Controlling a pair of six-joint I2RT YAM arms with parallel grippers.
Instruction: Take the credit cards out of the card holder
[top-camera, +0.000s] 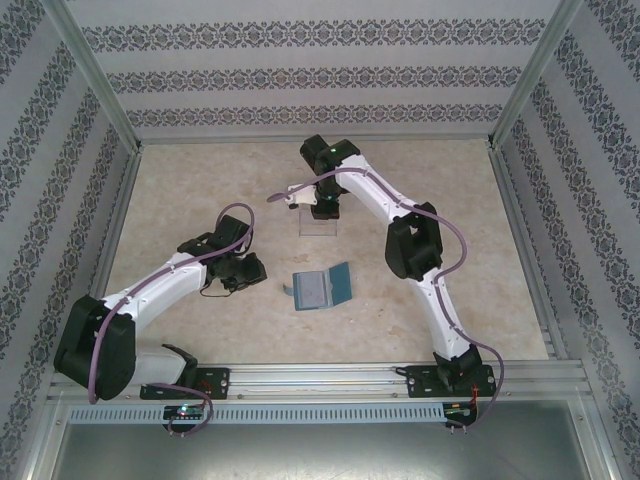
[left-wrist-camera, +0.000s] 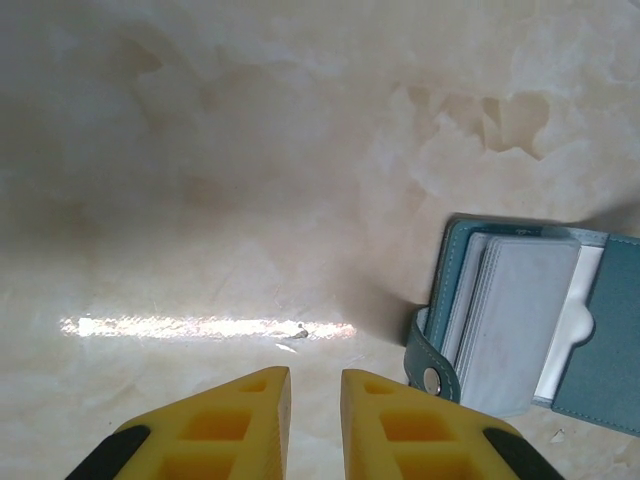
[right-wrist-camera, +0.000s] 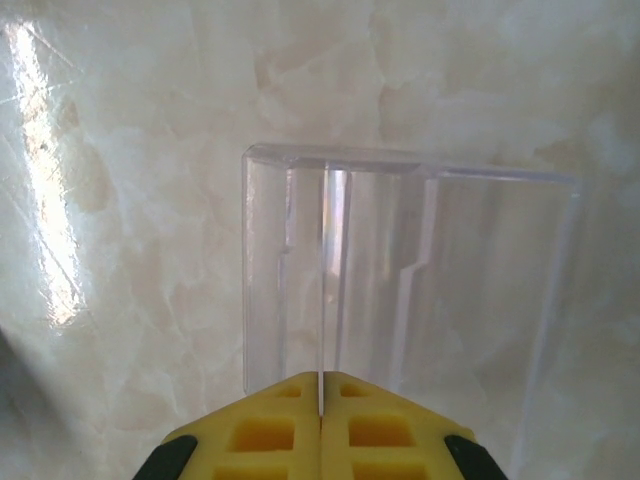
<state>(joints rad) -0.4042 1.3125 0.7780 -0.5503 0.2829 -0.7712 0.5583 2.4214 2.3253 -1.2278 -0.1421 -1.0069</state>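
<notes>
The pale card should go down into the clear tray's narrow slot (top-camera: 318, 222) (right-wrist-camera: 305, 270) with my right gripper, and I should let go of it there.
The teal card holder (top-camera: 322, 288) lies open on the table, its pale inside up. In the left wrist view the card holder (left-wrist-camera: 610, 350) shows a snap strap and a stack of pale grey card (left-wrist-camera: 525, 320) sleeves. My left gripper (left-wrist-camera: 315, 375) hovers low just left of it, slightly open with nothing between the fingers; from above the left gripper (top-camera: 255, 275) sits left of the holder. My right gripper (right-wrist-camera: 321, 378) is shut on a thin pale card (right-wrist-camera: 323, 300) seen edge-on above a clear tray. From above, the right gripper (top-camera: 325, 207) holds that card (top-camera: 285, 195) sticking out to the left.
A clear plastic tray (right-wrist-camera: 450, 290) with stepped slots lies under the right gripper, at the tray (top-camera: 320, 222) in the top view. Patterned walls and metal rails (top-camera: 120, 210) enclose the marble-look table.
</notes>
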